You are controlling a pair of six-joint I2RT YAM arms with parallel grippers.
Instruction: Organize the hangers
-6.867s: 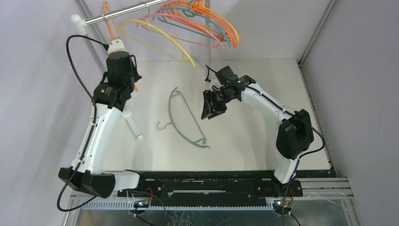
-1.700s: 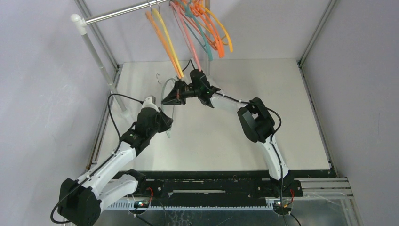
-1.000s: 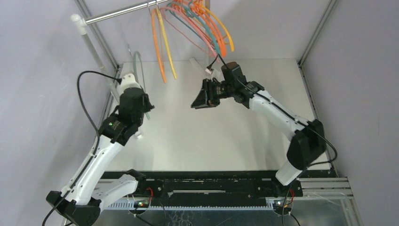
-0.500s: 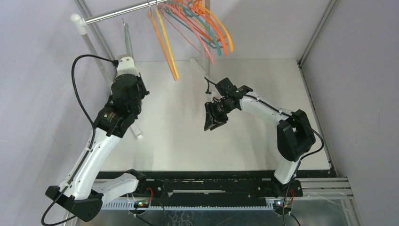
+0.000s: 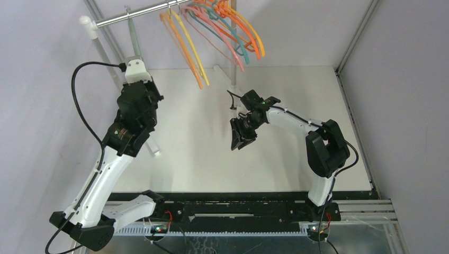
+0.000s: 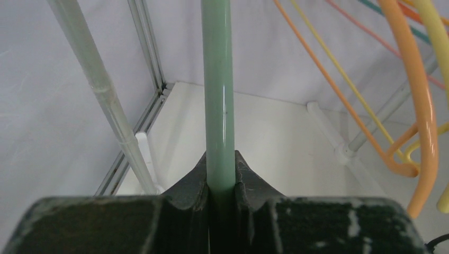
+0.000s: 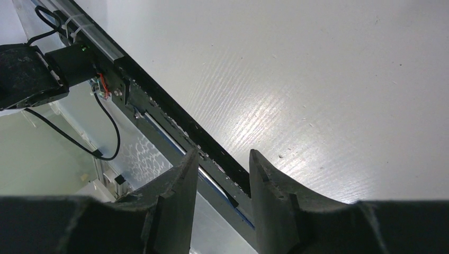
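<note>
The pale green hanger slides along the silver bar toward the orange hanger (image 5: 181,46) (image 6: 419,98) next, moved by my left gripper.
My left gripper (image 5: 135,64) is raised at the back left and shut on a pale green hanger (image 5: 132,39). That hanger stands nearly upright, its top end reaching the silver rail (image 5: 143,13). In the left wrist view the green bar (image 6: 218,95) runs straight up from between my pinched fingers (image 6: 220,177). Several orange, yellow, pink and teal hangers (image 5: 222,24) hang bunched further right on the rail. My right gripper (image 5: 239,142) hovers over the middle of the table, open with nothing between its fingers (image 7: 222,161).
The rail's white post (image 5: 100,45) stands just left of my left arm. A second post (image 5: 232,58) rises behind the right gripper. An orange hanger (image 6: 418,106) and a yellow one hang close on the right in the left wrist view. White table (image 7: 328,74), grey side walls.
My left arm has lifted the green hanger up and back until its top reaches the rail. My right arm has drawn back and down toward the table's middle, its jaws a little wider.
</note>
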